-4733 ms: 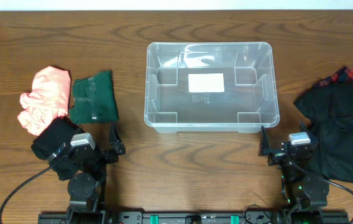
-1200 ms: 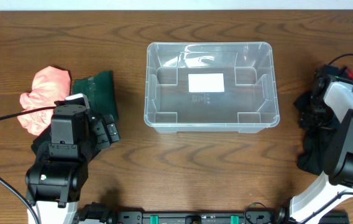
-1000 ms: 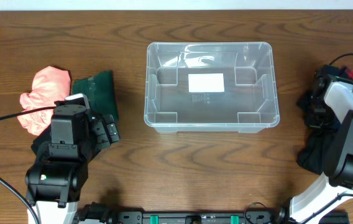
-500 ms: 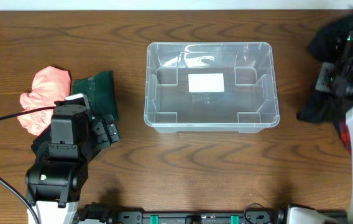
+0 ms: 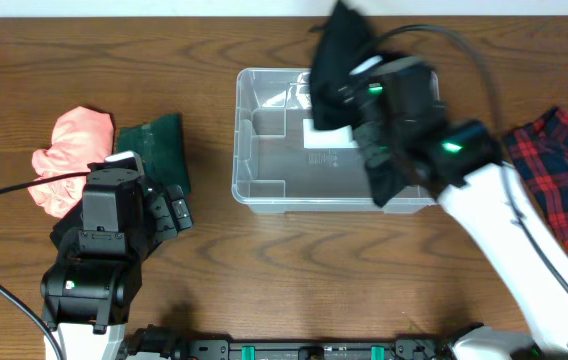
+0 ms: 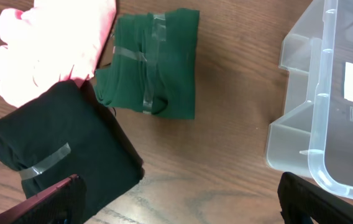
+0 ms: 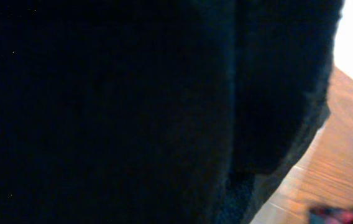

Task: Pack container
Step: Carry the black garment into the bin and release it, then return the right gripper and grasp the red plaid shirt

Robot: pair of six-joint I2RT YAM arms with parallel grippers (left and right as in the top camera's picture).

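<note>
Next, my right gripper lowers the hanging black garment toward the white label (image 5: 330,135) and releases it on the container's base, since the container stands empty beneath.
The container (image 5: 264,150), a clear bin with a white label on its base, stands mid-table; its left corner shows in the left wrist view (image 6: 325,124). My right gripper (image 5: 347,88) hangs over the bin's back half, shut on a black garment (image 5: 339,50) that drapes over its fingers and hides them. That black cloth (image 7: 133,112) fills nearly the whole right wrist view. My left gripper (image 6: 179,202) stands open above bare wood, left of the bin, beside a taped black bundle (image 6: 58,143).
A taped green folded cloth (image 5: 152,155) and a pink garment (image 5: 69,155) lie left of the bin, both seen from the left wrist too. A red plaid cloth (image 5: 554,170) lies at the right edge. The left arm covers most of the black bundle from overhead.
My right arm has swung from the table's right edge to above the container, carrying the black garment and uncovering the red plaid cloth. The left arm rose earlier and has since stayed still.
</note>
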